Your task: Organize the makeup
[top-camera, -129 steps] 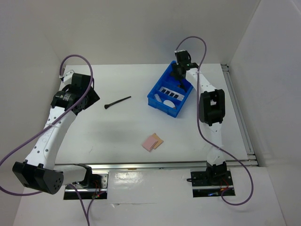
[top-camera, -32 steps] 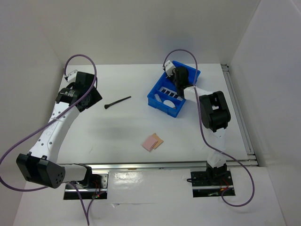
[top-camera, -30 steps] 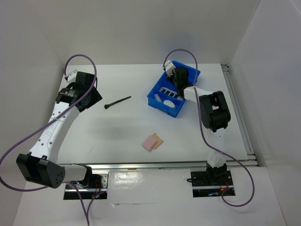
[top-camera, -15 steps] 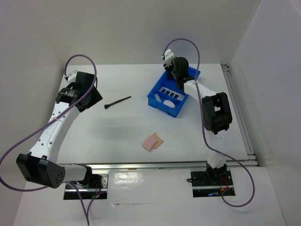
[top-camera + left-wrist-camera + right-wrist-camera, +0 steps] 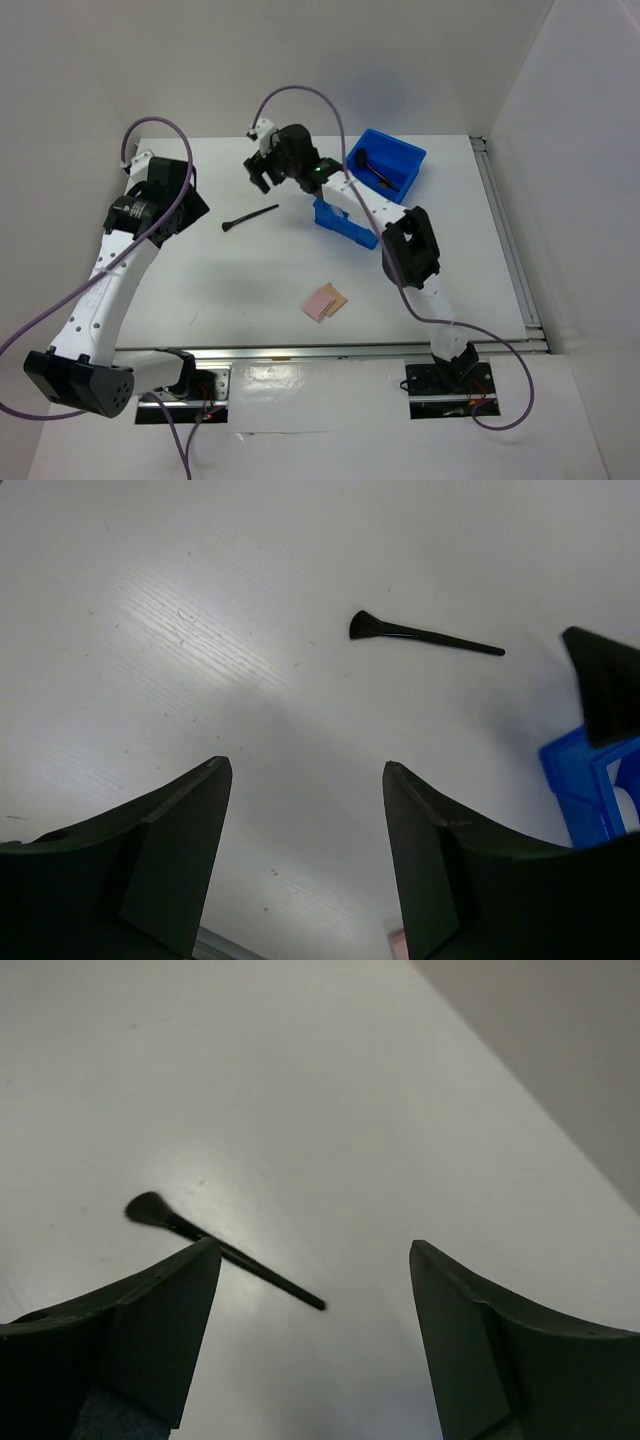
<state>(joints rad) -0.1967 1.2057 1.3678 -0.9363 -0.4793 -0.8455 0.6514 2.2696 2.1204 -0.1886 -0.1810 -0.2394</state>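
My right gripper is open above the thin black brush, which lies nearer the base. My right gripper will next go down and move back over the brush's handle end (image 5: 268, 209) (image 5: 300, 1293).
A thin black brush (image 5: 250, 217) lies on the white table between my arms; it also shows in the left wrist view (image 5: 424, 635) and the right wrist view (image 5: 222, 1250). My right gripper (image 5: 259, 172) hovers open and empty just behind the brush, its jaws apart (image 5: 315, 1250). My left gripper (image 5: 160, 205) is open and empty left of the brush (image 5: 303, 772). Another black brush (image 5: 378, 170) lies in the blue tray (image 5: 400, 155). Pink and tan pads (image 5: 325, 301) lie near the front. The palette and sponge are hidden under the right arm.
The right arm stretches across the blue tray's near half (image 5: 338, 222). White walls close in the table at the back and both sides. A metal rail (image 5: 505, 230) runs along the right edge. The tray's corner shows in the left wrist view (image 5: 592, 790).
My right gripper has swung left from over the blue tray to above the table behind the loose brush. The left arm has shifted slightly. The brush and pads have not moved.
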